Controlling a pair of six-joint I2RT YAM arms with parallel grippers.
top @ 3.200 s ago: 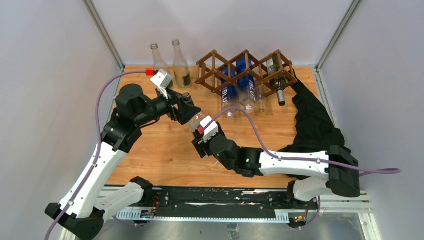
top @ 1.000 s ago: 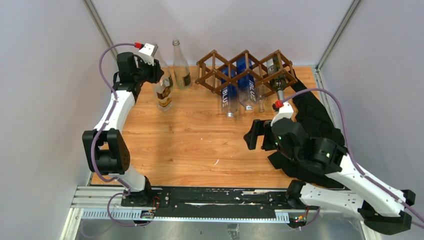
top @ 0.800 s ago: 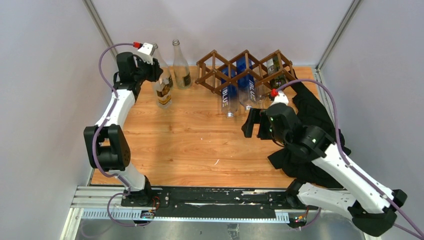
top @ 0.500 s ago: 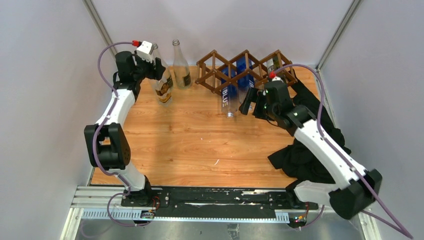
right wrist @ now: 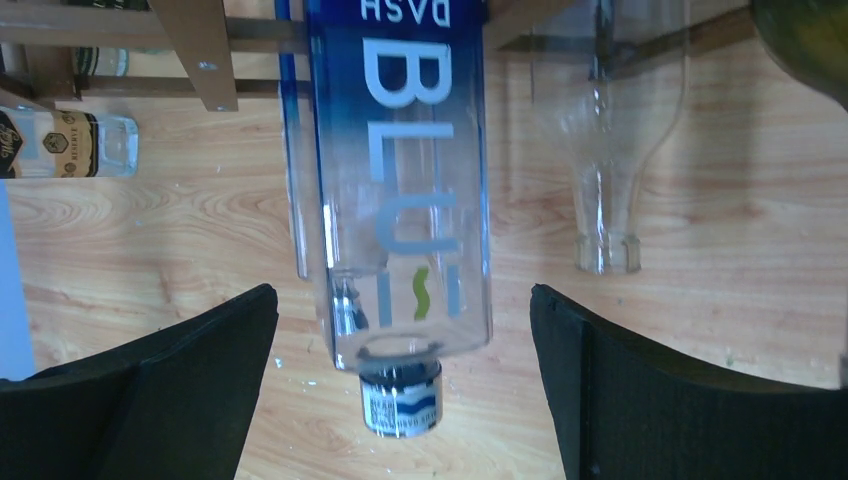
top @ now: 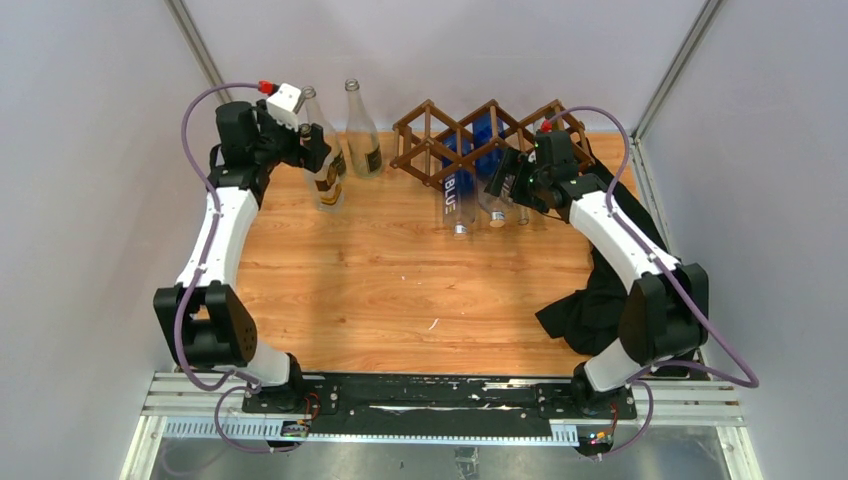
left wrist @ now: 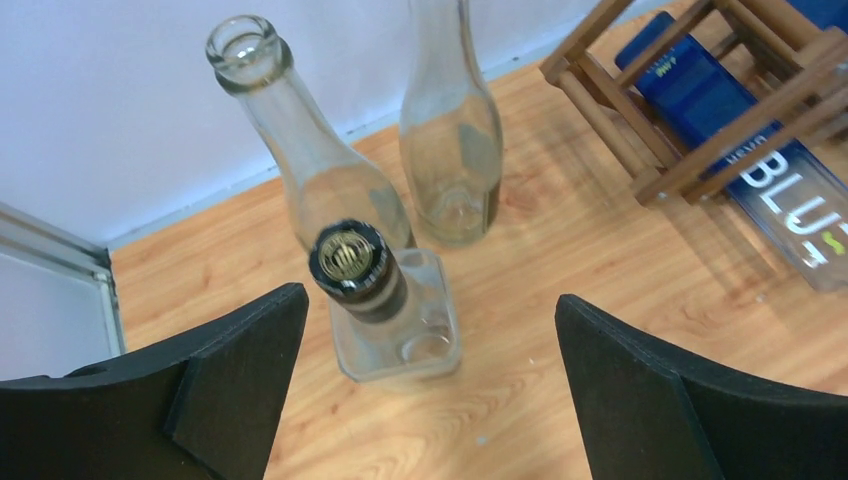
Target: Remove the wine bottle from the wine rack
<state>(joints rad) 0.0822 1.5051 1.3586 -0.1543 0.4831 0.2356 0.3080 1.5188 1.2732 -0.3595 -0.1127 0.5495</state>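
The BLU-lettered body of the bottle (top: 487, 186) (right wrist: 405, 180) sticks out past the rack's slats, below my right gripper's open fingers. I need to lower that gripper onto it next.
The brown wooden wine rack (top: 470, 140) stands at the table's back. Two blue-labelled clear bottles lie in its cells, necks toward me. My right gripper (top: 497, 185) is open, its jaws wide above the neck end of one blue-labelled bottle (right wrist: 400, 200) without touching it. Its cap (right wrist: 400, 398) is below them. A dark green bottle (right wrist: 810, 40) shows at the edge; the right arm hides it from above. My left gripper (top: 318, 155) is open and empty above a square clear bottle (left wrist: 395, 335) with a black cap.
Two tall clear bottles (left wrist: 300, 170) (left wrist: 450, 150) stand behind the square one at the back left. An empty clear bottle (right wrist: 608, 130) lies beside the blue-labelled one. A black cloth (top: 610, 290) lies along the right side. The enclosure walls are close behind the rack.
My right arm swung from the table's middle up to the rack, now over the blue-labelled bottle's neck. My left arm stood the square bottle by the clear bottles and stays above it.
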